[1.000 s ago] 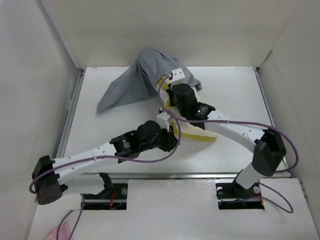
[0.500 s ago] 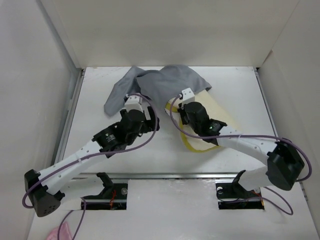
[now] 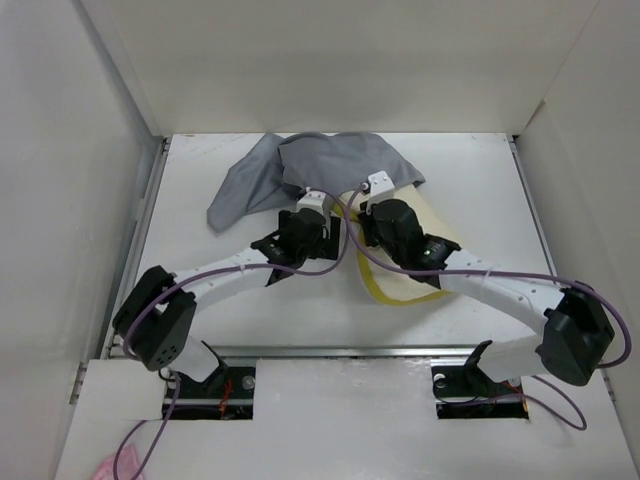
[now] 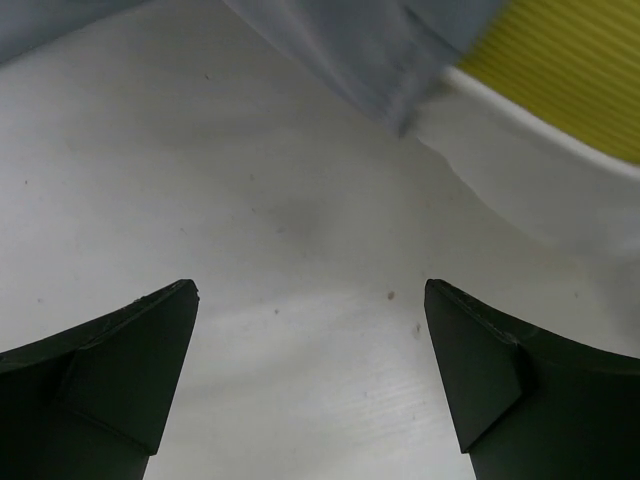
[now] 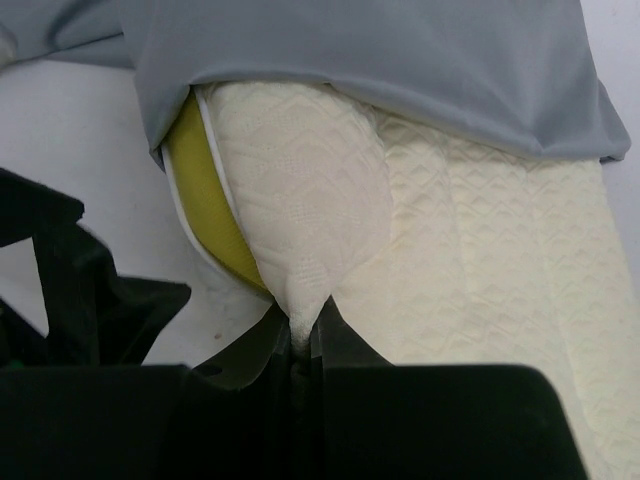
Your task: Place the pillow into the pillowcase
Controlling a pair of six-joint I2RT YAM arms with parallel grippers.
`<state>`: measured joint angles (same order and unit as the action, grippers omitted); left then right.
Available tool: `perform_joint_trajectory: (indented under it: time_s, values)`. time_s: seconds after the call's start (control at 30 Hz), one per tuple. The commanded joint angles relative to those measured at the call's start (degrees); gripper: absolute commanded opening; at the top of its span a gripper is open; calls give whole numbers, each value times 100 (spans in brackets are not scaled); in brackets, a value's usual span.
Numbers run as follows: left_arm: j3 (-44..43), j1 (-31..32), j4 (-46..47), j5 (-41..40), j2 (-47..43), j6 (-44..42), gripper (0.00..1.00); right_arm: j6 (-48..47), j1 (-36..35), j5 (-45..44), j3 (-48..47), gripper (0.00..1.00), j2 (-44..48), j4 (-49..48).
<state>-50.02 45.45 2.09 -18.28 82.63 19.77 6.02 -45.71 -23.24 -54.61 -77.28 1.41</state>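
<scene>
I will push my right gripper outward toward the pillowcase's hem and release the pinched cream fabric there, as this part of the pillow (image 3: 432, 222) is still outside.
The grey pillowcase (image 3: 300, 165) lies wrinkled at the back of the table, its edge draped over the far end of the cream pillow (image 3: 432, 222). My right gripper (image 3: 362, 203) is shut on a pinch of the pillow's cream fabric (image 5: 300, 330), just short of the pillowcase's hem (image 5: 400, 60). Beside it, my left gripper (image 3: 322, 212) is open and empty over bare table (image 4: 310, 290). The pillowcase's edge (image 4: 370, 40) and the pillow's yellow rim (image 4: 570, 70) lie beyond its fingertips.
White walls close in the table (image 3: 200, 290) at the left, back and right. A metal rail (image 3: 330, 350) runs along its near edge. The left arm's black wrist (image 5: 80, 280) sits close to the right gripper's left side.
My left gripper has opened and swung from the pillow's near edge to beside the right gripper. The pillowcase, bunched high before, now lies spread over the pillow's far end. The right gripper drew back.
</scene>
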Motion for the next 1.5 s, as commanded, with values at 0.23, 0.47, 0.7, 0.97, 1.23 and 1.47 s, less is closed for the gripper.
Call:
perform_joint_trajectory:
  time_s: [0.23,0.47,0.7,0.97,1.23,1.47]
  values:
    - [-526,-608,1496,1070,280,-164,93,57,159,92,-638,0,116,-238]
    - [-684,-555,1285,1715,-106,-527,90,57,388,74,-691,0,2,-159]
    - [-1508,-660,935,906,655,-579,83,57,440,136,-691,0,116,-159]
    - [-2398,-660,213,466,1273,-579,20,57,502,75,-639,0,169,-106]
    - [-1819,-442,266,554,483,-843,0,127,607,-136,-700,0,38,-211]
    - [-1573,103,204,1316,35,-1062,0,452,608,283,-875,0,-331,-799]
